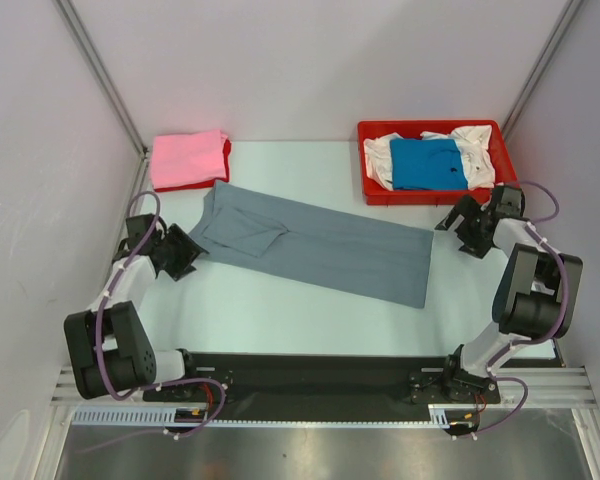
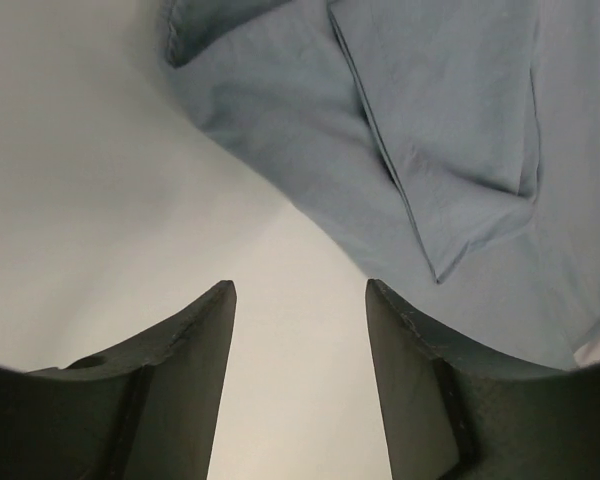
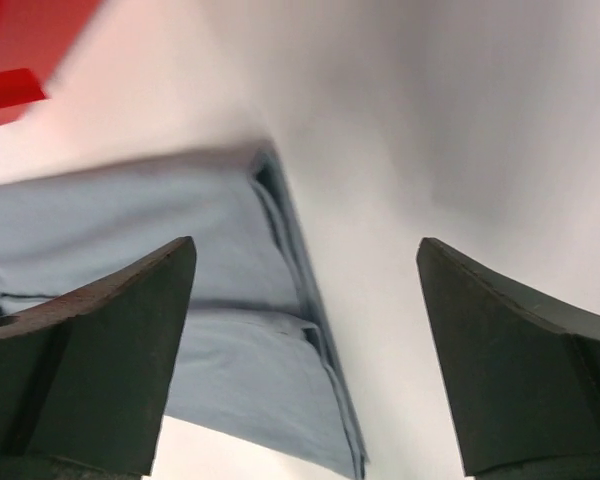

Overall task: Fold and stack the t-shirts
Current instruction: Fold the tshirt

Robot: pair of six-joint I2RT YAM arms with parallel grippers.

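Observation:
Because the t-shirt's hem corner nearest the tray [image 3: 264, 172] lies below my right gripper, to its left in the top view, I will bring it across and down to close there.
The slate grey t-shirt [image 1: 320, 245] lies on the table folded into a long strip, slanting from back left to front right. My left gripper [image 1: 187, 252] is open and empty beside its left end; the left wrist view shows the cloth [image 2: 430, 150] just beyond the fingers. My right gripper [image 1: 458, 226] is open and empty beside the shirt's right end, whose hem edge [image 3: 280, 330] shows between the fingers. A folded pink t-shirt [image 1: 188, 158] lies on a red one [image 1: 223, 165] at the back left. A bright blue t-shirt [image 1: 425, 163] and white t-shirts [image 1: 475, 150] lie in the red tray.
The red plastic tray [image 1: 438, 193] stands at the back right, close behind my right gripper. Grey walls enclose the table on three sides. A black strip runs along the front edge [image 1: 320, 370] between the arm bases.

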